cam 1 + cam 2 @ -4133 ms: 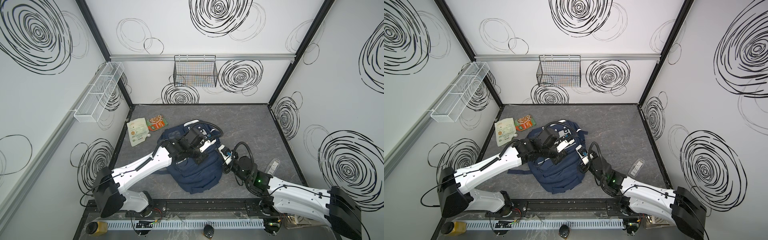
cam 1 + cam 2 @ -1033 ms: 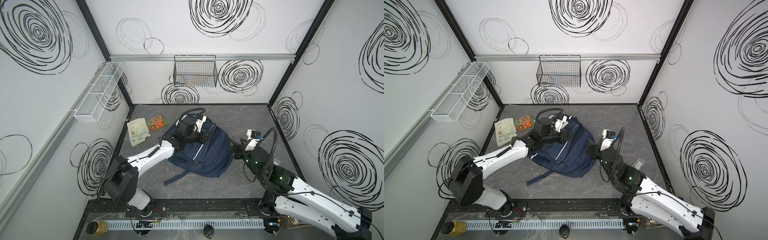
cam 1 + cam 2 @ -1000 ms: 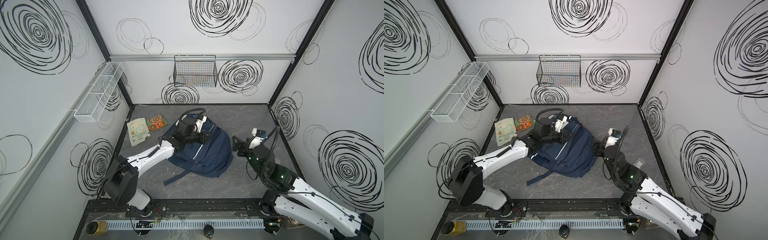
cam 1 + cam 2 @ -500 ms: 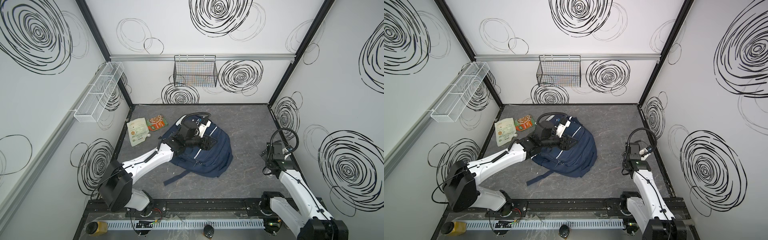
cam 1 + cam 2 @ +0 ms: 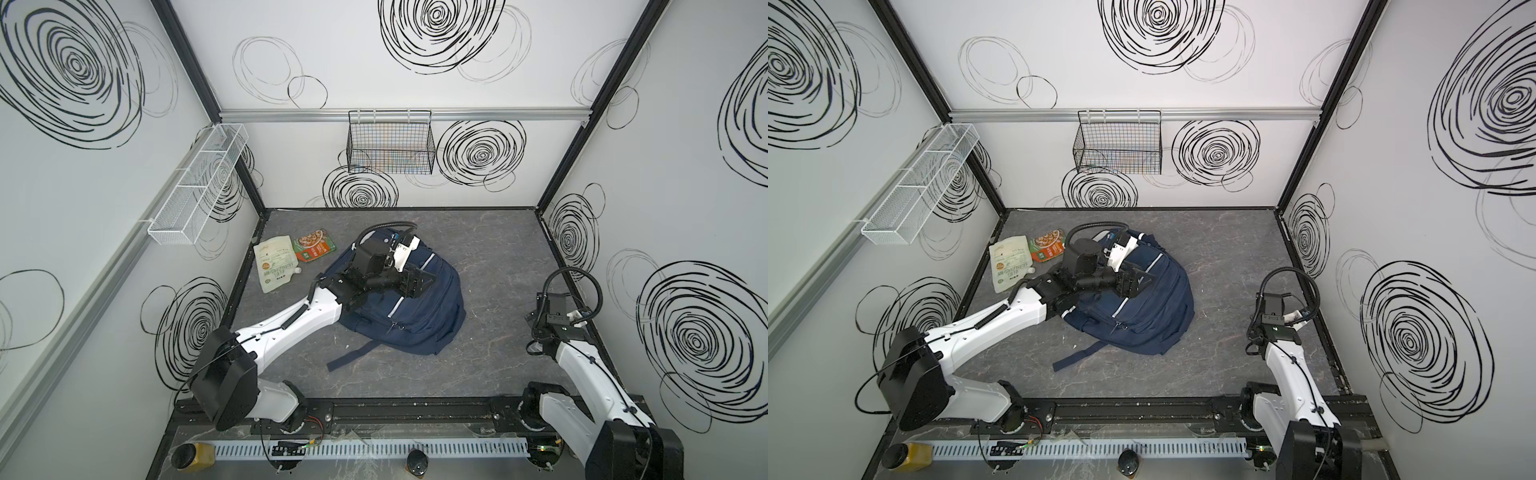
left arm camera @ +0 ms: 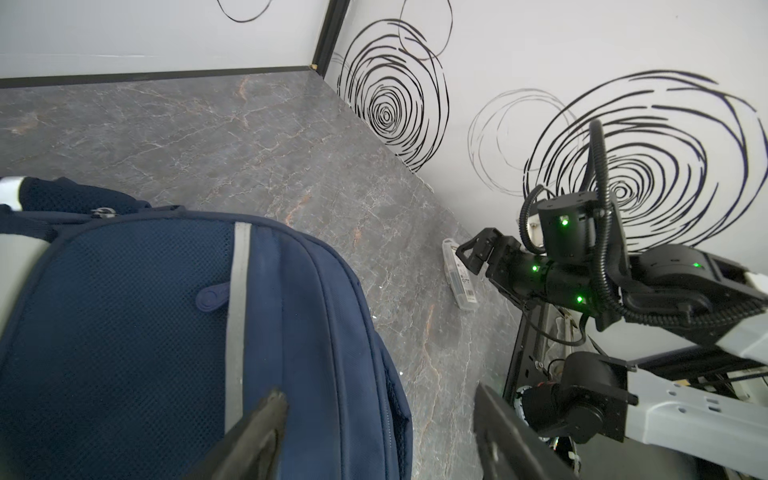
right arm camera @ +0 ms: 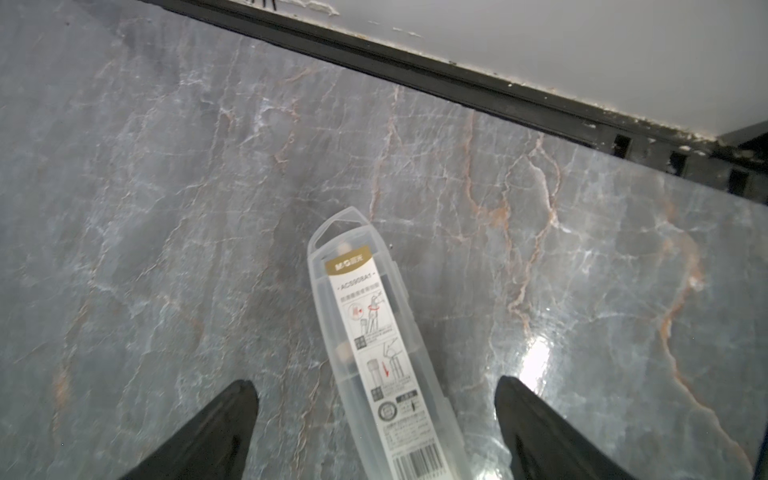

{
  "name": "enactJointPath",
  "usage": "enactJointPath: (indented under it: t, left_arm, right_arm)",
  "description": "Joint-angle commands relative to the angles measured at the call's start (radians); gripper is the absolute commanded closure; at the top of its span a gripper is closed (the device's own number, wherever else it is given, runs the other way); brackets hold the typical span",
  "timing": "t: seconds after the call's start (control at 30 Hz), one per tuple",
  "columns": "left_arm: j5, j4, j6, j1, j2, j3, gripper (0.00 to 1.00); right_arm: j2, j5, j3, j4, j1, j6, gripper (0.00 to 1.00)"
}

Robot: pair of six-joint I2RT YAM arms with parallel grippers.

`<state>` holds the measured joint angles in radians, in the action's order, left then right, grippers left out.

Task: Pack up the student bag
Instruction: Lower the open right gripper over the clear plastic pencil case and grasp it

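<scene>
My right gripper should lower next around the white label (image 7: pixel 379 348) of the clear plastic case below it. The case already runs between its open fingers.
The student bag (image 5: pixel 419 316) (image 5: pixel 1154 320), a navy backpack with white stripes, lies flat in the middle of the floor in both top views. My left gripper (image 5: pixel 419 281) (image 6: pixel 378 397) hovers open over its upper half, and nothing sits between the fingers (image 6: pixel 272 409); the bag's blue side panel (image 6: pixel 291 299) lies beneath. My right gripper (image 7: pixel 376 384) (image 6: pixel 473 251) is open by the right wall, pointing down at a clear plastic case (image 7: pixel 370 328) (image 6: pixel 457 274) with a white label. The case lies on the floor between the open fingertips, untouched.
A white pouch (image 5: pixel 276 264) and an orange-green packet (image 5: pixel 313 249) lie at the back left. The bag's loose strap (image 5: pixel 353 358) trails toward the front. A wire basket (image 5: pixel 390 149) hangs on the back wall and a white mesh shelf (image 5: pixel 199 187) on the left wall.
My right arm swung away from the bag to the right wall and now stands over the clear case. My left gripper stayed over the bag's upper part.
</scene>
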<state>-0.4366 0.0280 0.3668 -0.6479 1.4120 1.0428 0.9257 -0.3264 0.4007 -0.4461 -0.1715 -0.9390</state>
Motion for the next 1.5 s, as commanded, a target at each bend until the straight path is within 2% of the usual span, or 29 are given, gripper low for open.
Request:
enactJointPath:
  t: [0.0, 0.2, 0.3, 0.4, 0.53, 0.63, 0.77, 0.87, 0.97, 1.03, 1.1, 1.2, 1.47]
  left_arm:
    - [-0.034, 0.067, 0.034, 0.029, 0.011, -0.007, 0.26]
    - [-0.049, 0.084, 0.045, 0.052, 0.006, -0.018, 0.26]
    - [-0.055, 0.086, 0.048, 0.057, 0.01, -0.018, 0.26]
    - [-0.063, 0.089, 0.055, 0.059, 0.012, -0.016, 0.27]
    - [-0.052, 0.083, 0.05, 0.062, 0.005, -0.019, 0.26]
    - [-0.038, 0.084, 0.05, 0.066, -0.001, -0.027, 0.27]
    - [-0.054, 0.09, 0.058, 0.084, 0.006, -0.021, 0.27]
    - [-0.025, 0.07, 0.067, 0.093, -0.01, -0.024, 0.27]
    - [0.002, 0.075, 0.066, 0.084, -0.036, -0.039, 0.27]
    - [-0.025, 0.083, 0.075, 0.082, -0.039, -0.037, 0.27]
    - [-0.052, 0.091, 0.09, 0.083, -0.042, -0.033, 0.27]
    - [-0.037, 0.083, 0.078, 0.085, -0.054, -0.036, 0.27]
    - [-0.027, 0.062, 0.066, 0.085, -0.068, -0.033, 0.27]
  right_arm:
    - [0.008, 0.03, -0.044, 0.086, -0.044, 0.017, 0.16]
    - [0.039, 0.038, -0.076, 0.171, -0.063, 0.037, 0.19]
    - [0.081, 0.101, -0.073, 0.198, -0.063, 0.041, 0.24]
    - [0.117, 0.139, -0.065, 0.211, -0.062, 0.032, 0.26]
    - [0.175, 0.115, -0.066, 0.236, -0.065, 0.025, 0.27]
    - [0.224, 0.111, -0.041, 0.23, -0.065, 0.023, 0.36]
    - [0.309, 0.138, -0.013, 0.22, -0.065, -0.008, 0.37]
    - [0.352, 0.132, -0.007, 0.214, -0.064, -0.026, 0.37]
    - [0.349, 0.1, -0.016, 0.212, -0.065, -0.039, 0.44]
    - [0.332, 0.084, -0.017, 0.211, -0.065, -0.036, 0.47]
    - [0.313, 0.072, -0.021, 0.219, -0.065, -0.03, 0.56]
    - [0.292, 0.072, -0.02, 0.214, -0.063, -0.026, 0.63]
    - [0.181, 0.069, -0.003, 0.211, -0.007, 0.002, 0.68]
